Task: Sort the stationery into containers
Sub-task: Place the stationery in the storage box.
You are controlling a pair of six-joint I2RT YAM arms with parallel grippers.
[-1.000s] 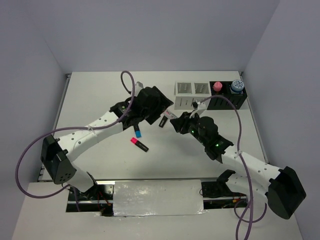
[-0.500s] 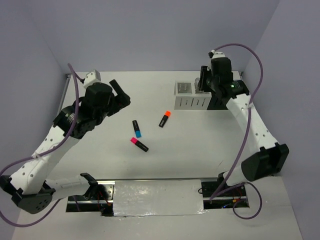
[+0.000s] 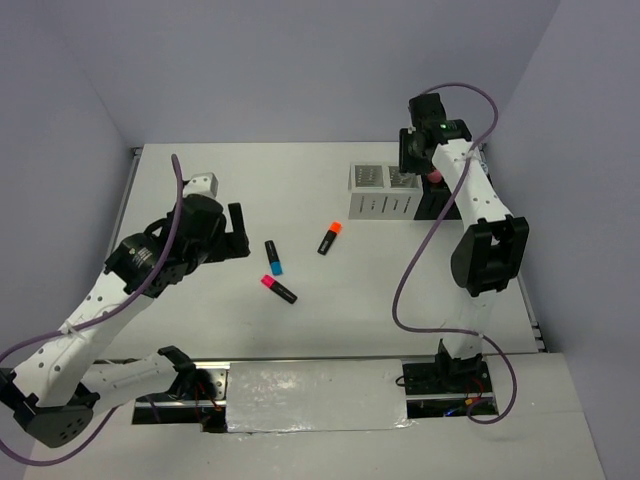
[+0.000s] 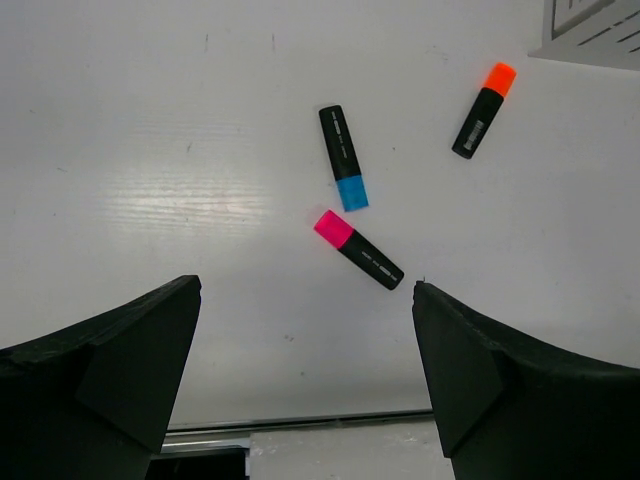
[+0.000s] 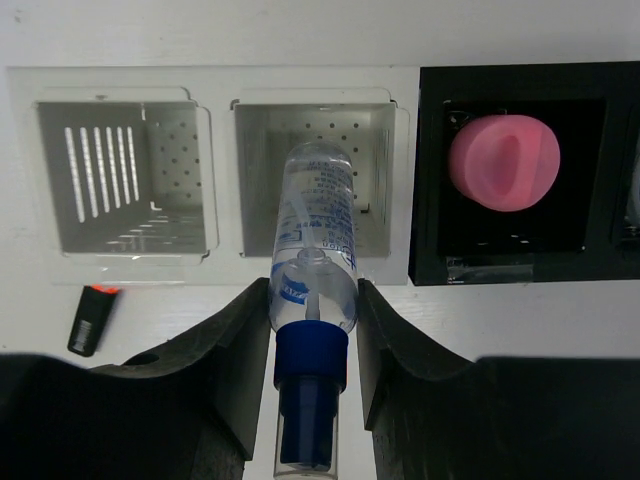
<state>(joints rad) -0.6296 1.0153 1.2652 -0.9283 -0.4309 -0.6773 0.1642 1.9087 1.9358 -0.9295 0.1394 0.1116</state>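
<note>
My right gripper lowers the clear blue-capped bottle into the second white box [image 3: 403, 179] [image 5: 316, 130] next and releases it, since that box's opening lies below my gripper.
Three short black highlighters lie mid-table: blue-capped [image 3: 273, 257], pink-capped [image 3: 279, 289] and orange-capped [image 3: 330, 238]. My left gripper [image 3: 237, 232] is open and empty, to their left; the left wrist view shows the blue [image 4: 343, 156], pink [image 4: 358, 249] and orange [image 4: 483, 110] ones ahead of it. My right gripper [image 5: 313, 292] is shut on a clear blue-capped bottle [image 5: 313, 240], held above the second white box [image 5: 390, 180]. The first white box [image 5: 125, 240] is empty. A pink-capped bottle [image 5: 503, 162] stands in the black box [image 5: 425, 180].
The four boxes stand in a row at the back right [image 3: 367, 178]. The right arm [image 3: 470, 200] reaches over the black boxes and hides most of them. Walls close in the table on the left, back and right.
The right arm has swung from mid-table up over the boxes with the clear bottle. The left arm has pulled back to the left, off the highlighters.
</note>
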